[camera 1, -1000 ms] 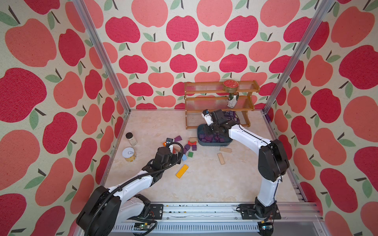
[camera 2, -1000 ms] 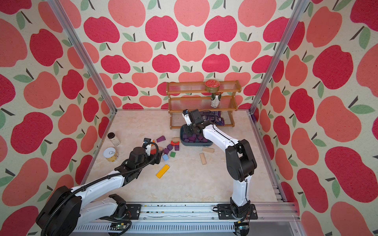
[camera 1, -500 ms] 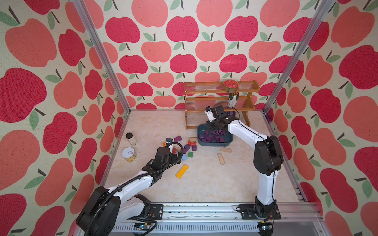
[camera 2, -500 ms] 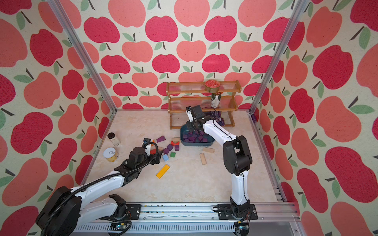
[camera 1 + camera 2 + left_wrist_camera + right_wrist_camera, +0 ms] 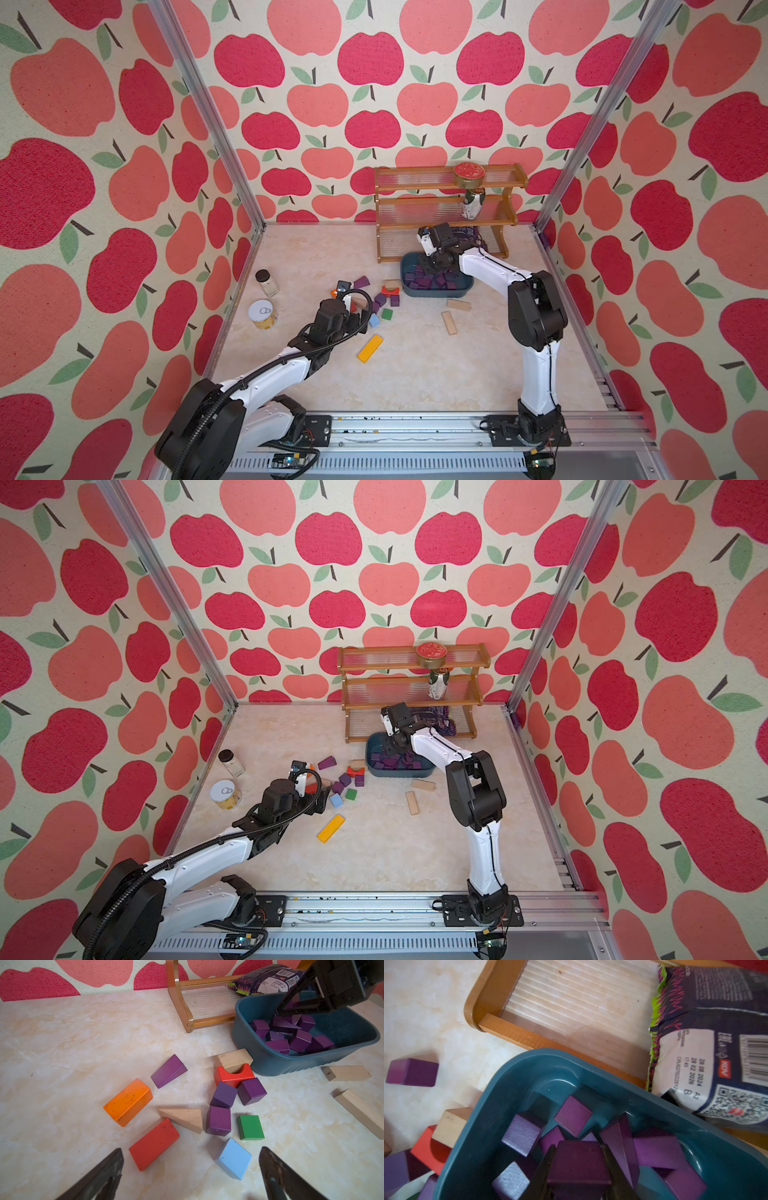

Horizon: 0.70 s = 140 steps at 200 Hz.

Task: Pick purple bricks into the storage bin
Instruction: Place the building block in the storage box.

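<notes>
My right gripper moves down toward the heaped purple bricks in the teal storage bin (image 5: pixel 436 293) and releases its brick next, since it already hangs inside the bin's rim.
The teal storage bin (image 5: pixel 436 293) (image 5: pixel 399 772) stands in front of the shelf rack and holds several purple bricks (image 5: pixel 299 1041). My right gripper (image 5: pixel 579 1147) hangs over the bin's left end, shut on a purple brick (image 5: pixel 579 1164); it also shows in the left wrist view as the right gripper (image 5: pixel 288 1013). On the floor left of the bin lie a purple wedge (image 5: pixel 168 1071) (image 5: pixel 361 282) and three purple cubes (image 5: pixel 218 1120) (image 5: pixel 223 1095) (image 5: pixel 251 1091). My left gripper (image 5: pixel 191 1150) (image 5: pixel 357 322) hovers open just short of them, with nothing between its fingers.
Orange (image 5: pixel 127 1102), red (image 5: pixel 153 1144), light-blue (image 5: pixel 233 1158), green (image 5: pixel 250 1127) and plain wood (image 5: pixel 182 1119) blocks mix with the purple ones. A yellow block (image 5: pixel 370 348) and wood planks (image 5: pixel 449 322) lie nearer. The wooden rack (image 5: pixel 449 216), a snack bag (image 5: pixel 716 1043), a jar (image 5: pixel 267 282) and a can (image 5: pixel 262 314) stand around.
The right arm's elbow has swung slightly left while its gripper stays over the bin with the brick. The left arm has not moved.
</notes>
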Each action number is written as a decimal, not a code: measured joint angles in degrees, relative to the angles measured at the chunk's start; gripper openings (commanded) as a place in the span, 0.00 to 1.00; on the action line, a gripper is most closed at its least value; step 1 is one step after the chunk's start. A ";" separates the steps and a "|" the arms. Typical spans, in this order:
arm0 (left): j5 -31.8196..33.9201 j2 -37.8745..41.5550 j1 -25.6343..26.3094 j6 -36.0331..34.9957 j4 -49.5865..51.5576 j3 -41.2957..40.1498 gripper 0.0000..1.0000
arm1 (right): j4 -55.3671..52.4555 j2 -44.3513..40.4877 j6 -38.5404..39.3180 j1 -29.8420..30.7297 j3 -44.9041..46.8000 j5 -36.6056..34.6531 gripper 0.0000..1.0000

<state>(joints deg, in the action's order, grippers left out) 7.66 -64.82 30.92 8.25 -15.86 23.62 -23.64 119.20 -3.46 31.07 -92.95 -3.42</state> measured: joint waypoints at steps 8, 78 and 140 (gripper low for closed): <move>-0.02 0.00 0.00 0.00 0.00 0.00 0.99 | 0.07 0.46 -0.07 -0.02 0.04 0.00 0.31; -0.13 -0.02 0.00 0.00 0.00 0.00 0.99 | 1.79 2.01 -2.67 -0.66 1.16 -1.73 0.46; -0.17 -0.13 0.00 -0.02 0.02 0.00 0.99 | 3.50 1.88 -3.93 -1.09 2.51 -3.23 0.58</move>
<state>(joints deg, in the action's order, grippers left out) 7.49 -64.95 30.92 8.23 -15.84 23.62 -20.14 121.08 -7.40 29.98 -90.43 -6.66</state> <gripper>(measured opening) 0.994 0.576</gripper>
